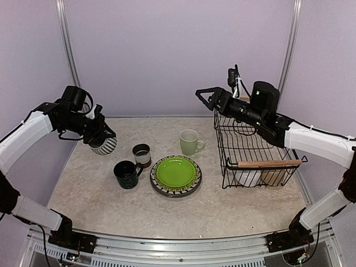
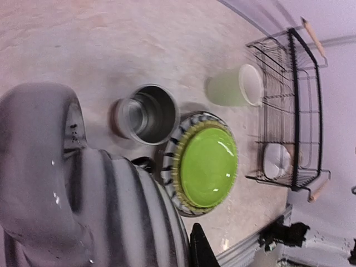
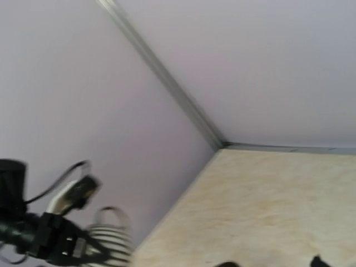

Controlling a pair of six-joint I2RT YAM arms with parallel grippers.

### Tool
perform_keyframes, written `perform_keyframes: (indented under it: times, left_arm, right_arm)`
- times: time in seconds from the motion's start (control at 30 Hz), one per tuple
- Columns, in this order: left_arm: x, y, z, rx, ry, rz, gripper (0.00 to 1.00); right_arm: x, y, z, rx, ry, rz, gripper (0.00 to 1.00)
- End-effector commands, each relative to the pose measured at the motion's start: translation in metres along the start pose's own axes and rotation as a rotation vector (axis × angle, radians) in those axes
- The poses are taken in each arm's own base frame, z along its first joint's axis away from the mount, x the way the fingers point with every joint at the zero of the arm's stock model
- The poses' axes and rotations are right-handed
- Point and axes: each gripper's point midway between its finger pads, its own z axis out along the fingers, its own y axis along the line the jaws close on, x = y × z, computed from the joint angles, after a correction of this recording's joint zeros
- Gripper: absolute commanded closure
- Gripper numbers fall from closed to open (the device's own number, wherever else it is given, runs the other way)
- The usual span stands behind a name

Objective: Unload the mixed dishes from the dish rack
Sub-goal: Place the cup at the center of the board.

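The clear spot on the bare tabletop (image 1: 95, 186) beside the dark teal mug is below my left gripper. My left gripper needs to move down next and release the striped cup (image 1: 104, 146) there.
My left gripper (image 1: 99, 137) is shut on a black-and-white striped cup (image 1: 104, 146) and holds it above the table's left side. The cup fills the lower left of the left wrist view (image 2: 111, 211), with one dark fingertip (image 2: 201, 251) beside it. The black wire dish rack (image 1: 257, 146) stands at the right and holds a white bowl (image 1: 248, 177) and a tan dish (image 1: 273, 177). My right gripper (image 1: 203, 95) is open and empty, in the air by the rack's far left corner. The lime-green plate (image 1: 176, 172) lies on a striped plate (image 1: 158, 188).
A dark teal mug (image 1: 127, 174), a brown-white mug (image 1: 142, 154) and a pale green mug (image 1: 189, 142) stand on the table around the plates. The rack's wooden handle (image 1: 270, 163) runs along its near edge. Purple walls close the back and sides.
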Motion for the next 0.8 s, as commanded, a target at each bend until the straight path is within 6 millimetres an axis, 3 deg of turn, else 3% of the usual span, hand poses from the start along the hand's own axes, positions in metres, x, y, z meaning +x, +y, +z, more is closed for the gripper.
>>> perform_keyframes:
  times: [0.0, 0.13, 0.2, 0.4, 0.6, 0.67, 0.77]
  left_arm:
    - [0.008, 0.104, -0.032, -0.393, -0.106, -0.147, 1.0]
    - [0.019, 0.144, -0.017, -0.459, -0.061, -0.32, 1.0]
    - [0.023, 0.162, 0.0, -0.498, -0.028, -0.381, 1.0]
    - [0.037, 0.17, 0.046, -0.393, 0.035, -0.483, 1.0]
    - [0.052, 0.19, 0.067, -0.438, 0.088, -0.514, 0.99]
    - [0.052, 0.189, 0.068, -0.431, 0.085, -0.507, 0.94]
    - [0.052, 0.188, 0.066, -0.428, 0.079, -0.496, 0.78]
  right_arm:
    - [0.014, -0.031, -0.016, 0.18, 0.05, -0.101, 0.0]
    - [0.009, -0.031, -0.023, 0.2, 0.039, -0.119, 0.0]
    - [0.009, -0.031, -0.028, 0.213, 0.04, -0.122, 0.0]
    - [0.005, -0.034, -0.046, 0.268, 0.031, -0.135, 0.0]
    - [0.001, -0.04, -0.06, 0.319, 0.007, -0.148, 0.0]
    - [0.002, -0.042, -0.061, 0.336, 0.014, -0.156, 0.0]
    - [0.003, -0.047, -0.061, 0.366, 0.033, -0.172, 0.0]
